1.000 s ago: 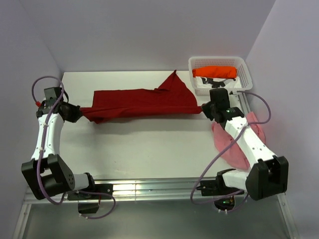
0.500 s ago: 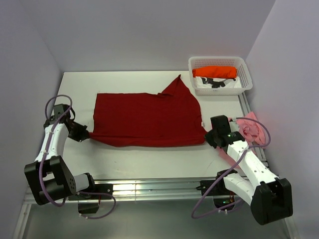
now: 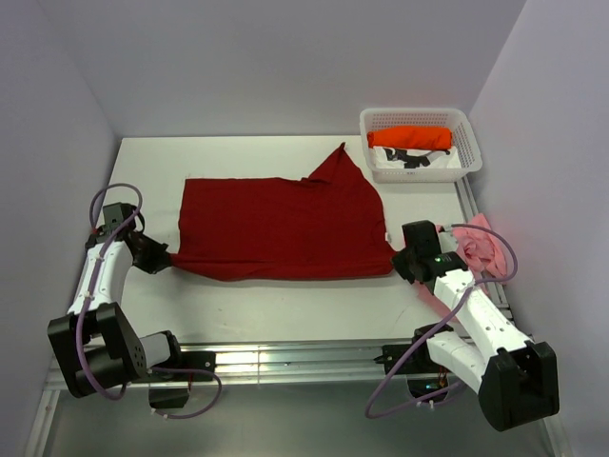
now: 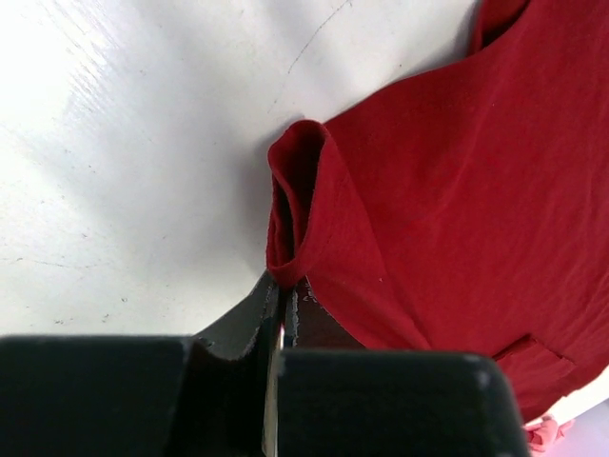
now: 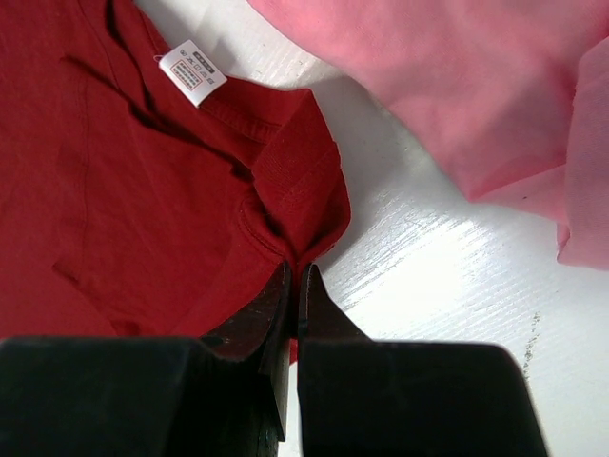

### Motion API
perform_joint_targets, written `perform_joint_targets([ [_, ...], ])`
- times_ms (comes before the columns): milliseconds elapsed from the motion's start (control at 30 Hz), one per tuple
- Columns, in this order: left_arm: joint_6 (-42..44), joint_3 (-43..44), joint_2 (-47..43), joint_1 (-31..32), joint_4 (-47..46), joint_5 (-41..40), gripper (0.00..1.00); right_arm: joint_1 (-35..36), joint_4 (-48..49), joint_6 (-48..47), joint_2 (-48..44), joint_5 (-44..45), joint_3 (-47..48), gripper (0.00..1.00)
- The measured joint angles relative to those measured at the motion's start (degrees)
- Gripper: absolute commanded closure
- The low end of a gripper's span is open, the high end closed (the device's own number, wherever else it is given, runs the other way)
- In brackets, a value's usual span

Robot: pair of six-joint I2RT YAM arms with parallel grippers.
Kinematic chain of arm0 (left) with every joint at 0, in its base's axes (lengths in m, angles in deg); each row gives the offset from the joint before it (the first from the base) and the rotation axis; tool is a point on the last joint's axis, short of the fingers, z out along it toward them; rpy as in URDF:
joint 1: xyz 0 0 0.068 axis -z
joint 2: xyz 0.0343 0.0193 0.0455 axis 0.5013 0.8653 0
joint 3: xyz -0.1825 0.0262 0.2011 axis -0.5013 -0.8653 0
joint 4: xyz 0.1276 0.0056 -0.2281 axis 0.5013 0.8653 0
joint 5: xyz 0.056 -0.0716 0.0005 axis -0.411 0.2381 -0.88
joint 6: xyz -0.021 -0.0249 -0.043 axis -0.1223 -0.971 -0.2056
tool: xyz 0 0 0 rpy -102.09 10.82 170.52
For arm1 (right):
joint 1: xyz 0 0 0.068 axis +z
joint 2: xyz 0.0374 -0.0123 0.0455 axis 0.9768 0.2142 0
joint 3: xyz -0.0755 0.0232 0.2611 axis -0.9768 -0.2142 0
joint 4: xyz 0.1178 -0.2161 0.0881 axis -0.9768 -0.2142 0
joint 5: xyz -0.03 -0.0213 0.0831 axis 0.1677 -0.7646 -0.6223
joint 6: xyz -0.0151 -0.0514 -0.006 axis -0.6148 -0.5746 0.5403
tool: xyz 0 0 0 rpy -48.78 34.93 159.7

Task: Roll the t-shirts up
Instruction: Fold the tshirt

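My right gripper holds the dark red t-shirt's raised near corner over bare white table, so it should move down and back toward the metal bar and release.
The dark red t-shirt (image 3: pixel 281 228) lies spread flat across the middle of the white table, one sleeve pointing to the back. My left gripper (image 3: pixel 164 257) is shut on its near left corner (image 4: pixel 295 209). My right gripper (image 3: pixel 398 259) is shut on its near right corner by the collar (image 5: pixel 295 195), where a white label (image 5: pixel 192 71) shows. The pink t-shirt (image 3: pixel 471 252) lies crumpled at the right edge under my right arm, and also shows in the right wrist view (image 5: pixel 457 86). The bright orange-red t-shirt (image 3: pixel 411 138) lies rolled in the basket.
A white mesh basket (image 3: pixel 471 129) stands at the back right corner, holding the rolled shirt and some black and white items. A metal rail (image 3: pixel 285 357) runs along the table's near edge. Grey walls close in on the left, back and right.
Both grippers pulled the dark red shirt toward the near edge and laid it down; it went from a stretched band to a flat spread. Since half a second ago almost nothing moved.
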Motion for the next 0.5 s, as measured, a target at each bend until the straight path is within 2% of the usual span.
perform_joint_targets([
  [100, 0.28, 0.0, 0.0, 0.0, -0.02, -0.48, 0.88, 0.0, -0.02, 0.0, 0.0, -0.02, -0.24, 1.0],
  [167, 1.05, 0.11, -0.07, -0.15, 0.09, -0.57, 0.63, -0.02, 0.02, -0.11, 0.0, -0.07, -0.66, 1.0],
  [333, 2.4, 1.6, -2.34, -1.9, 0.94, -1.86, 0.29, -0.37, -0.15, -0.44, -0.11, 0.0, -2.25, 1.0],
  [400, 2.99, 3.06, -3.69, -2.54, 1.7, -2.4, 0.25, -0.37, -0.09, -0.57, -0.5, 0.0, -3.02, 1.0],
  [500, 3.82, 5.18, -4.5, -3.39, 1.73, -2.47, 0.24, -0.37, -0.13, -0.74, -1.44, -0.2, -4.02, 0.97],
])
